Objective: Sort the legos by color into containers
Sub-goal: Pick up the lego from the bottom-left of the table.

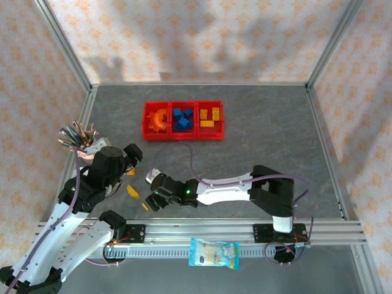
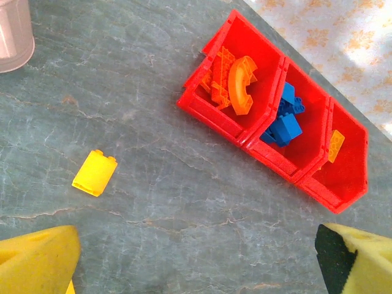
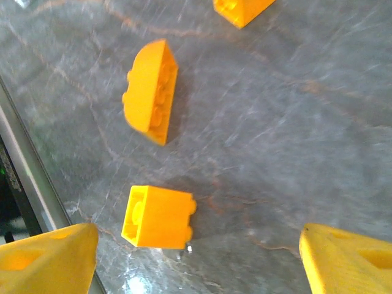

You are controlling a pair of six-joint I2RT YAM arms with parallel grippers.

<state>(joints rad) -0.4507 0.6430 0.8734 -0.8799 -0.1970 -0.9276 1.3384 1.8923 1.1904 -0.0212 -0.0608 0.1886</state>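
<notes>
The orange-yellow brick (image 1: 145, 206) (image 3: 158, 217) lies below my right gripper, off-center toward the metal bar. Next, the gripper shifts that way and descends to close across the brick's studs and base.
The red bins (image 1: 184, 136) stand at mid-table: orange pieces, one a curved arch (image 2: 241, 84), fill the left one, blue cubes (image 2: 283, 119) the middle, yellow blocks (image 1: 210, 116) the right. My left gripper (image 2: 196, 269) is open over bare table, with a yellow brick (image 2: 94, 173) lying ahead to its left. My right gripper (image 3: 199, 263) is open low above the table near the front edge. An orange-yellow brick (image 3: 158, 217) lies on its side just inside its left finger (image 3: 49, 260). A rounded brick (image 3: 151, 92) and a third brick (image 3: 242, 9) lie farther ahead.
A pink cup of pens (image 1: 76, 136) stands at the left edge beside the left arm. The metal frame rail (image 3: 24, 177) runs close to the right gripper. A snack bag (image 1: 214, 253) lies on the front rail. Open table stretches right of the bins.
</notes>
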